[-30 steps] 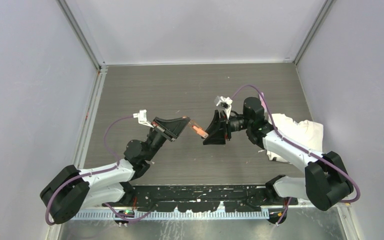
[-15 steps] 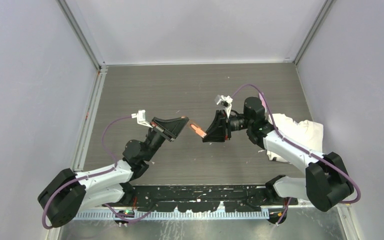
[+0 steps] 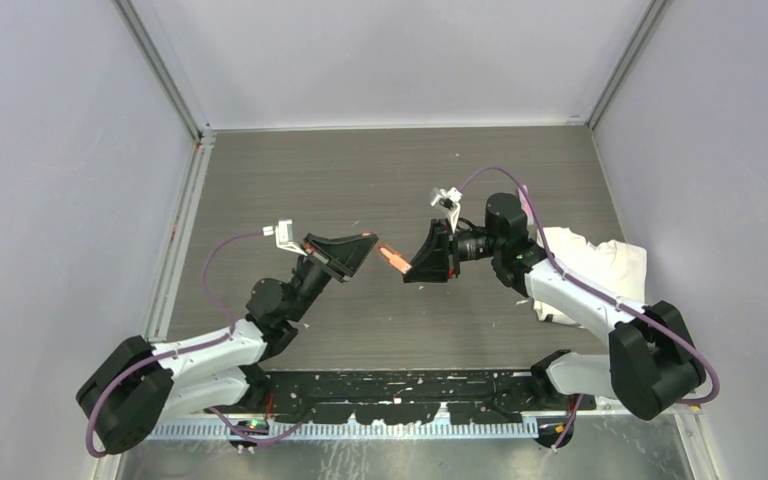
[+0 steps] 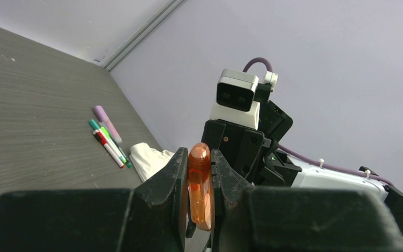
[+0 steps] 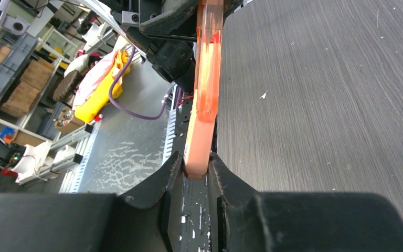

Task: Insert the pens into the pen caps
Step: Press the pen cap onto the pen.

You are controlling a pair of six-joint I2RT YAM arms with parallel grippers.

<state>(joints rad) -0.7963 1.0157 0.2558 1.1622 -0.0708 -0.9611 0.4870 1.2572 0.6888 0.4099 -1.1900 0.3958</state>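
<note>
I will carry this pen down onto the tabletop beside the loose pens and then release it, because they lie together below my right gripper, to its right in the top view.
My left gripper [image 4: 200, 157] is shut on a translucent orange pen cap [image 4: 200, 184], whose rounded end sticks up between the fingers. My right gripper [image 5: 195, 163] is shut on the pale orange end of a pen [image 5: 204, 105]. This pen runs straight into the cap held in the left gripper [image 5: 183, 16]. In the top view the two grippers face each other above the table's middle, left [image 3: 365, 245] and right [image 3: 415, 268], with the orange pen [image 3: 393, 258] bridging them. Several other pens [image 4: 107, 142] lie together on the table far off.
A crumpled white cloth [image 3: 600, 262] lies on the table under the right arm; in the left wrist view the cloth [image 4: 149, 157] is beside the loose pens. Walls enclose the dark wood-grain table [image 3: 360, 180] on three sides.
The right gripper's jaws have closed onto the pen's end. The right gripper shifted slightly left toward the left gripper, which has barely moved.
</note>
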